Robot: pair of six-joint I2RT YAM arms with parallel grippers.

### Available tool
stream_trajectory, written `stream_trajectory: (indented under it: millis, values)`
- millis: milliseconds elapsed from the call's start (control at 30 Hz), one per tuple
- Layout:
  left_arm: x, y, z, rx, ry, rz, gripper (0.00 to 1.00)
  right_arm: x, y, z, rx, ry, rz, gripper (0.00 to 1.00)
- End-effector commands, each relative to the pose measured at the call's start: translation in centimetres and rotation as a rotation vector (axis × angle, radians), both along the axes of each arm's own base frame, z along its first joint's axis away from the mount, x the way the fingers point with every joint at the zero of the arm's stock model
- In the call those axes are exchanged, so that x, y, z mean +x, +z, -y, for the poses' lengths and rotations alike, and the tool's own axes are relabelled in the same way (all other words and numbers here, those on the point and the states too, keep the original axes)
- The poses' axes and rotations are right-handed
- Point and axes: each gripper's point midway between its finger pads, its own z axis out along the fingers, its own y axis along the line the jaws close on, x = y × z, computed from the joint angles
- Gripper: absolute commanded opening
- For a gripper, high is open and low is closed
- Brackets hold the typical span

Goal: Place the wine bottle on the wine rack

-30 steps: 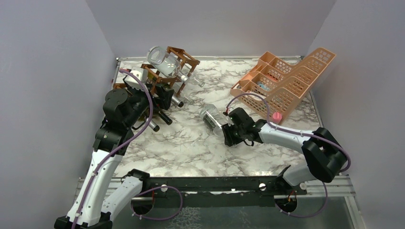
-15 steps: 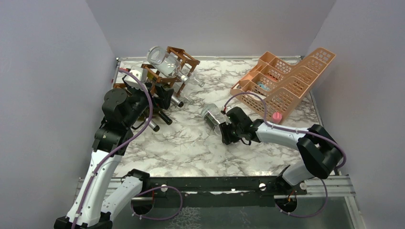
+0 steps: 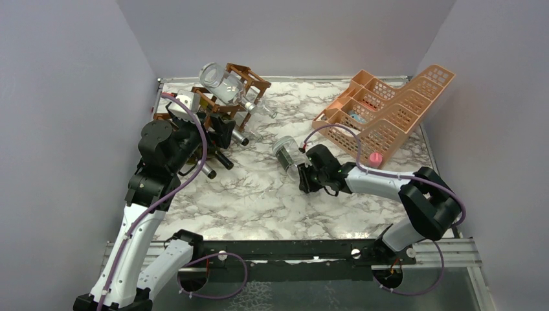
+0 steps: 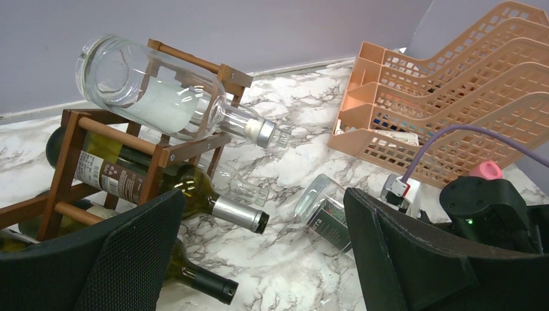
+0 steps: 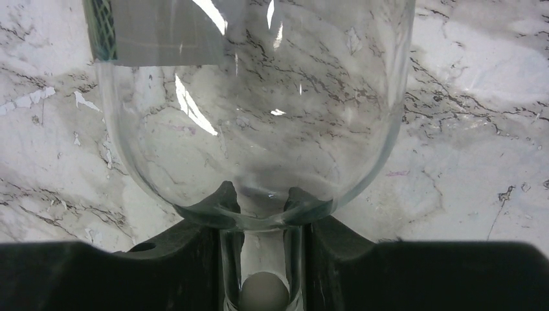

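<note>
I need to raise my right gripper outward to the wooden rack, which stands to its left in the top view, and release beside the rack's slot the clear bottle fills.
A clear glass wine bottle (image 3: 287,154) with a dark label is held by its neck, base raised off the marble; it fills the right wrist view (image 5: 252,103) and shows in the left wrist view (image 4: 327,210). My right gripper (image 3: 307,176) is shut on its neck (image 5: 262,253). The brown wooden wine rack (image 3: 226,100) stands at the back left, with a clear bottle (image 4: 162,94) on top and green bottles (image 4: 194,194) lower down. My left gripper (image 3: 220,139) is open and empty beside the rack's front, its pads (image 4: 414,253) wide apart.
A peach-orange plastic basket rack (image 3: 388,110) leans at the back right, with a pink cap (image 3: 375,158) in front of it. Grey walls close in the marble table (image 3: 246,194) on three sides. A dark-capped bottle (image 4: 194,278) pokes out low from the wooden rack.
My right gripper has barely moved the clear bottle, which is still well short of the wooden rack. The left arm has not moved.
</note>
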Motion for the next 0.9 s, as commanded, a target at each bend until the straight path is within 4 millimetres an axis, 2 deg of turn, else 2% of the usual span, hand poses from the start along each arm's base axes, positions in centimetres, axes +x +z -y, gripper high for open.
stream_trajectory:
  millis: [0,533,867]
  values:
    - [-0.7,1.4,0.2,0.003,-0.022,0.034,0.99,0.0,-1.6,0.7,-0.028,-0.025,-0.007,0.02]
    - [-0.7,1.5,0.2,0.003,-0.024,0.035,0.99,1.7,3.4,-1.4,0.181,0.019,0.217,0.01]
    - [-0.6,1.5,0.1,0.006,-0.019,0.036,0.99,1.7,7.2,-1.4,0.32,-0.006,0.352,0.01]
